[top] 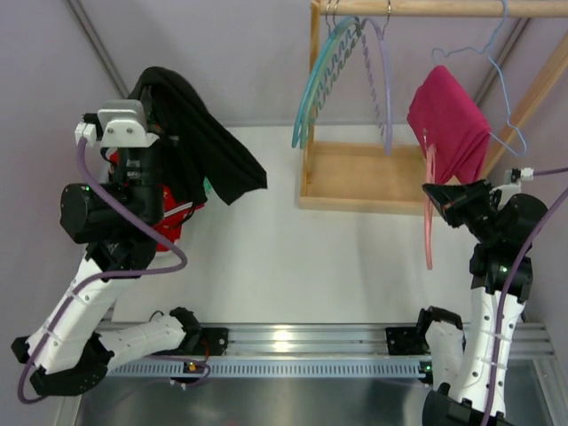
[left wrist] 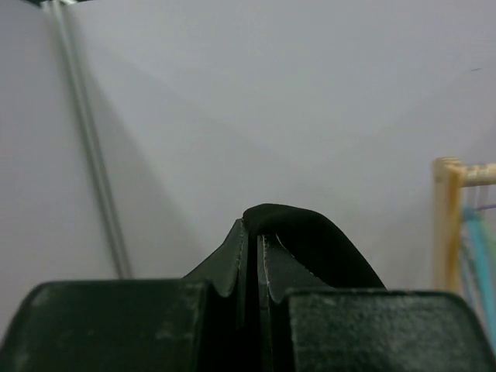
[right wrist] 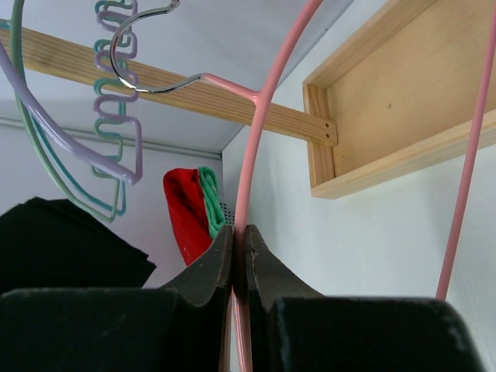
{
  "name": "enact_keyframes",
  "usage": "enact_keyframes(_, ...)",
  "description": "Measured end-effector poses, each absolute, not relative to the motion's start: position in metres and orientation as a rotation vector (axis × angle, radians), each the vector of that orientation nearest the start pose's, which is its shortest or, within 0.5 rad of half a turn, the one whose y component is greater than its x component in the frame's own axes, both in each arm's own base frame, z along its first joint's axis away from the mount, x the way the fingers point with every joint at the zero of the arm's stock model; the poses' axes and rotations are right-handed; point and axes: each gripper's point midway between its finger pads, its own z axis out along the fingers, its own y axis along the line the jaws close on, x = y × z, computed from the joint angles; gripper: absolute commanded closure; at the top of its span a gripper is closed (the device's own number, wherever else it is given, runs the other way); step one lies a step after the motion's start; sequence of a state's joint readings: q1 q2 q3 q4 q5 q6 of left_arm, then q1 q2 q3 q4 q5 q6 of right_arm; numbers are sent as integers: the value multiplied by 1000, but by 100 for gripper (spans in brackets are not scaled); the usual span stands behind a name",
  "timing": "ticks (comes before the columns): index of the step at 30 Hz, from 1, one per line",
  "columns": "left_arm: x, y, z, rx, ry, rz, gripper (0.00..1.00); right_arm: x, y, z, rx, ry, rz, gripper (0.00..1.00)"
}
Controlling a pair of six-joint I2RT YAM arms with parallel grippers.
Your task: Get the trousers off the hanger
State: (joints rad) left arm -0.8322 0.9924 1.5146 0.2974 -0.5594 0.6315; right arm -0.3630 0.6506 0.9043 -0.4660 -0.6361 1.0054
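Note:
My left gripper lowers toward the red and green clothes below it and releases the cloth next, since the black trousers hang clear of the pink hanger.
The black trousers hang from my left gripper, which is raised at the upper left and shut on a fold of the cloth. In the left wrist view the gripper pinches the fabric at its tips. My right gripper is shut on the pink hanger, which hangs bare and apart from the trousers. In the right wrist view the gripper clamps the hanger's pink wire; the trousers show at the lower left.
A wooden rack with top rail and base tray stands at the back. Teal and lilac hangers hang on it, and a magenta garment on a pale hanger. Red and green clothes lie behind the left arm.

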Motion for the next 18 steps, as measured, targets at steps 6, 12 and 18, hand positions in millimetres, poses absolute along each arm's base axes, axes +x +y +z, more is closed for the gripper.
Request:
enact_keyframes(6,253,-4,599,-104,1004,341,100,250,47,335,755,1689,1018,100)
enact_keyframes(12,246,56,578,-254,1060,568,100,251,47,340,752,1691,1025,100)
enact_keyframes(18,241,86,547,-314,1120,724,100,249,49,357,721,1672,1027,100)
